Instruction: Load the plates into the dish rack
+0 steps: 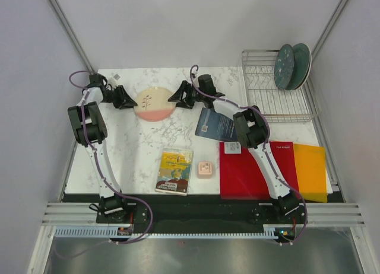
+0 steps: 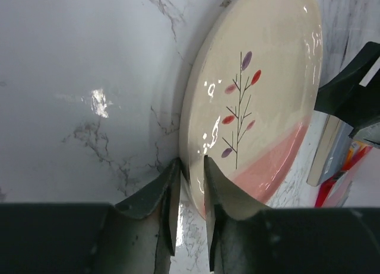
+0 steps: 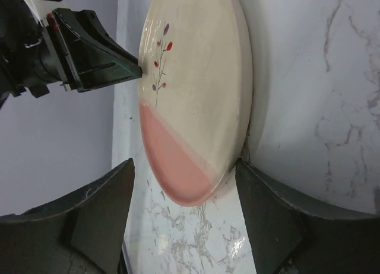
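The plate's rim opposite my left gripper is already between my right gripper's open fingers, so my right gripper should close on it next, staying low and nearly still.
A cream-and-pink plate [image 1: 154,103] with a sprig motif lies at the back middle of the marble table. My left gripper [image 1: 129,99] is at its left rim. In the left wrist view the plate [image 2: 255,96] has its rim pinched between the two fingers of that gripper [image 2: 190,162]. My right gripper [image 1: 177,97] is at the plate's right edge. In the right wrist view its jaws [image 3: 184,164] stand wide open around the pink end of the plate [image 3: 196,90], one finger against the rim. The dish rack [image 1: 279,102] stands back right, holding two upright teal-toned plates [image 1: 285,66].
A dark blue book [image 1: 215,124] lies under the right arm, and a yellow-covered book [image 1: 175,170] lies near the front. A small pink box [image 1: 205,168] sits beside it. A red mat [image 1: 255,170] and an orange sheet [image 1: 310,167] cover the front right.
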